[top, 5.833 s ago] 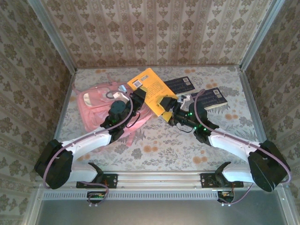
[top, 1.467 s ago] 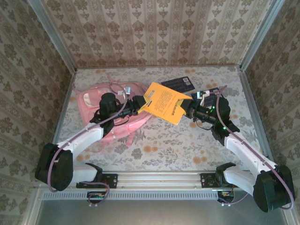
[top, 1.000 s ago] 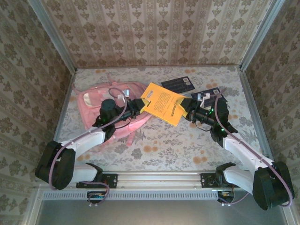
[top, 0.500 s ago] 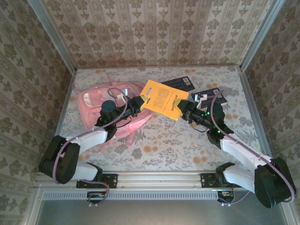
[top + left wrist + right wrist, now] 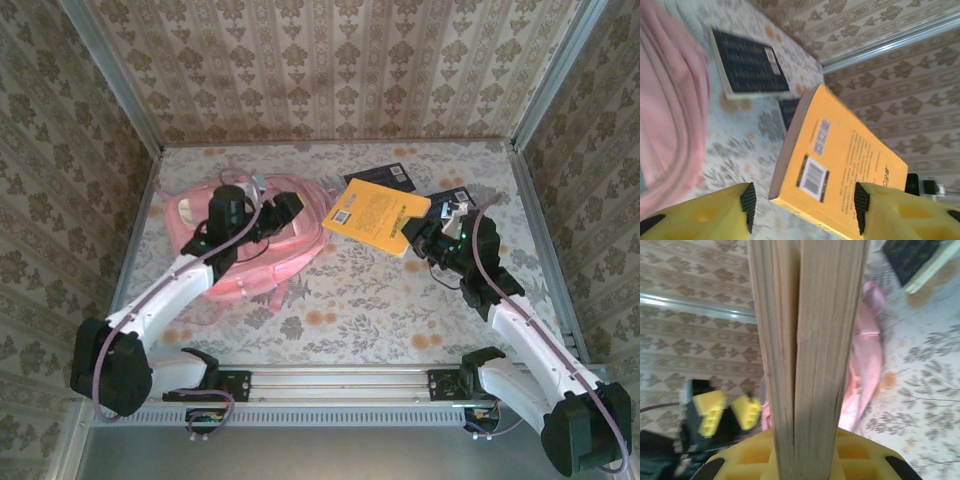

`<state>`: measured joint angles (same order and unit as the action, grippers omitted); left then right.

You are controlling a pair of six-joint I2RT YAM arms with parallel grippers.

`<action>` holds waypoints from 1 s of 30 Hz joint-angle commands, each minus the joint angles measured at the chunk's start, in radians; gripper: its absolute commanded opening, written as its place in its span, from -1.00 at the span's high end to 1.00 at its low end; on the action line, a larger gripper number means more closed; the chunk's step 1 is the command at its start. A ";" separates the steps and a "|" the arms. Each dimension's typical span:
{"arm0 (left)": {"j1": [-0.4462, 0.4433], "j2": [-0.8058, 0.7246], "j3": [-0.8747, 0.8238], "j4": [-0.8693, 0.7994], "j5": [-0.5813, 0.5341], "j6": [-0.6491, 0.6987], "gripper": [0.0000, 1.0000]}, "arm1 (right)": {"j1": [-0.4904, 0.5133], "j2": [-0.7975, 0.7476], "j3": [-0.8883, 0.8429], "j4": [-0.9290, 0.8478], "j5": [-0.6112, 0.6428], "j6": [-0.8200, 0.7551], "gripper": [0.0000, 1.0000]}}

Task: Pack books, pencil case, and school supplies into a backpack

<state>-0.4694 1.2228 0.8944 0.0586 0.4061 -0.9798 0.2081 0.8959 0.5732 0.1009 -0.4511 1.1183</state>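
The backpack is unheld, and my right gripper already holds the book. Next, my left gripper stays open, tilts downward and lowers onto the backpack's grey trim [image 5: 304,219].
The pink backpack [image 5: 240,250] lies at the left of the table. My right gripper [image 5: 418,240] is shut on the right edge of the orange-yellow book [image 5: 378,213] and holds it tilted above the table. In the right wrist view the book's page edge [image 5: 807,340] runs up from between the jaws of the right gripper [image 5: 807,460]. My left gripper [image 5: 287,208] stands open over the backpack, apart from the book. In the left wrist view the book [image 5: 850,165] floats beyond the left gripper [image 5: 804,202]. The pencil case and school supplies are out of view.
Two dark navy books lie flat at the back, one [image 5: 383,178] behind the orange-yellow book and one [image 5: 462,204] to its right. Metal rails [image 5: 535,230] and patterned walls close in the table. Bare floral tabletop [image 5: 350,300] lies in front.
My left gripper has opened, let go of the orange-yellow book and drawn back over the backpack. My right gripper has closed on the book and carried it to the right.
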 commanded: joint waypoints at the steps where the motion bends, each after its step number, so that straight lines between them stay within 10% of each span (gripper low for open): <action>1: 0.006 0.040 0.119 -0.327 -0.159 0.208 -0.22 | -0.031 -0.026 0.031 -0.051 0.008 -0.090 1.00; 30: 0.121 0.664 0.495 -0.268 -0.039 0.153 0.22 | -0.093 -0.016 -0.001 -0.087 0.014 -0.229 1.00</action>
<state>-0.3618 1.8584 1.3453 -0.2321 0.3408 -0.8185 0.1219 0.8799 0.5751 -0.0906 -0.4026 0.8959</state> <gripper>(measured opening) 0.396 0.166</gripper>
